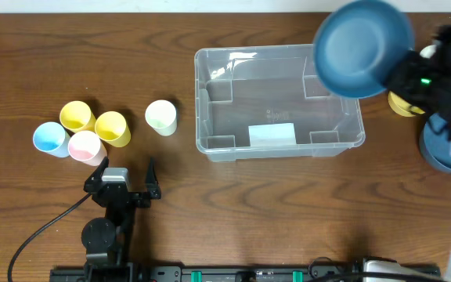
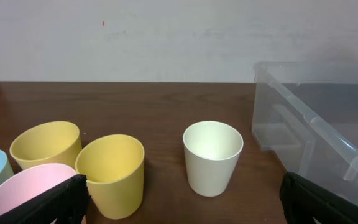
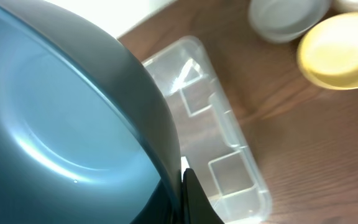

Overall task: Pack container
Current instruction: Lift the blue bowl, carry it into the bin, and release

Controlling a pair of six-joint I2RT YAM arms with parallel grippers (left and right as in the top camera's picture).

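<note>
I will next use my right gripper to move the dark blue bowl from over the container's far corner toward the white label [image 1: 272,135] [image 3: 185,163]. I will then lower it inside the container's sides.
The clear rectangular container [image 1: 279,101] stands at the table's middle right and holds only a small white label. It also shows in the left wrist view [image 2: 328,118] and the right wrist view [image 3: 219,143]. My right gripper [image 1: 404,72] is shut on the rim of a dark blue bowl [image 1: 362,45] and holds it tilted in the air over the container's far right corner. The bowl fills the left part of the right wrist view [image 3: 61,124], with my fingers [image 3: 180,193] pinching its rim. My left gripper [image 1: 125,178] is open and empty, near the front edge.
Several cups stand at the left: a blue cup [image 1: 50,139], a pink cup [image 1: 85,146], two yellow cups [image 1: 77,116] [image 1: 113,128] and a cream cup [image 1: 161,117]. Right of the container lie a yellow bowl [image 3: 344,50], a white bowl [image 3: 288,15] and another blue bowl [image 1: 437,149].
</note>
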